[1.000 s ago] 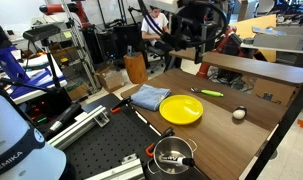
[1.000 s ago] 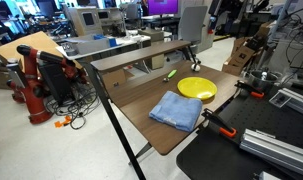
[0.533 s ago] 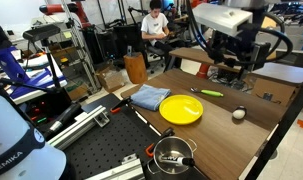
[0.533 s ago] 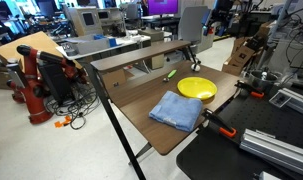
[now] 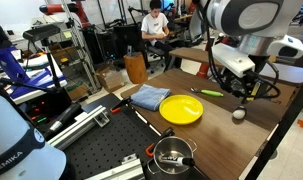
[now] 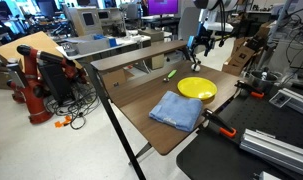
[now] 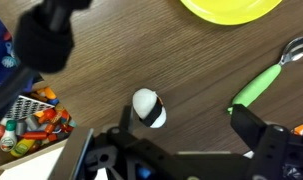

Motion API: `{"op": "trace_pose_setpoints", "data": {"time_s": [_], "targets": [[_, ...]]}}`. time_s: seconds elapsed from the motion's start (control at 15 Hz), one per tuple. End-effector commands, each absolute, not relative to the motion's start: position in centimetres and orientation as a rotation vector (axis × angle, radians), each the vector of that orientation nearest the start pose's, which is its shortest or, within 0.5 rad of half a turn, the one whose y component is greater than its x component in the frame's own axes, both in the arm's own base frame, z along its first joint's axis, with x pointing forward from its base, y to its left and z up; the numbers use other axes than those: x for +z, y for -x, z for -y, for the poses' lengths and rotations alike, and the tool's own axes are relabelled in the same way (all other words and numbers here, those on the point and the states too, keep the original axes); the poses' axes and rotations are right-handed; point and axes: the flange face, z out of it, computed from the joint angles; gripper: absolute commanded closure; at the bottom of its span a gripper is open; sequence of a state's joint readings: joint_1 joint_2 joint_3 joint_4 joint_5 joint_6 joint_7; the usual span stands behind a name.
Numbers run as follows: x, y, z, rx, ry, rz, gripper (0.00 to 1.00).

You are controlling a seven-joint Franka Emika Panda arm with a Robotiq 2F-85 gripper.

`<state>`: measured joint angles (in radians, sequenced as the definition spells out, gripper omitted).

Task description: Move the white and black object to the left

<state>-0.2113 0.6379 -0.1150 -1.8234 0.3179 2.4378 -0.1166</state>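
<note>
My gripper will next come down around the white ball (image 5: 239,115) (image 7: 148,107), easing to the left in the wrist view, because the ball is below it, closer to one finger.
The white and black object (image 5: 239,115) is a small white ball with a dark band. It lies on the wooden table beyond the yellow plate (image 5: 181,108). In the wrist view the object (image 7: 147,108) lies just ahead of my left finger. My gripper (image 7: 185,124) is open and empty. In an exterior view my gripper (image 5: 239,92) hangs a little above the object without touching it. My gripper also shows in an exterior view (image 6: 203,44), where the object shows just below it.
A green-handled spoon (image 5: 211,93) lies between the plate and the table's far edge; it also shows in the wrist view (image 7: 259,85). A blue cloth (image 5: 149,97) lies beside the plate. A silver pot (image 5: 174,155) stands off the table. A box of coloured items (image 7: 26,115) lies past the table edge.
My arm has swung across high above the table and come down over the white and black object. The object, plate and spoon have not moved.
</note>
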Motion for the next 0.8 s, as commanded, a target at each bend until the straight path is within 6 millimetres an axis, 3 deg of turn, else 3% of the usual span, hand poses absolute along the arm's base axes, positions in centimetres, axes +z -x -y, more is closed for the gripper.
{"op": "trace_pose_setpoints", "data": {"time_s": [0.0, 0.6, 0.73], "targets": [[16.4, -63.9, 21.6, -0.025, 2.896, -0.753, 0.00], [11.1, -65.6, 22.2, 0.042, 2.895, -0.887, 0.00], [10.5, -65.7, 22.2, 0.053, 2.897, -0.898, 0.26]]}}
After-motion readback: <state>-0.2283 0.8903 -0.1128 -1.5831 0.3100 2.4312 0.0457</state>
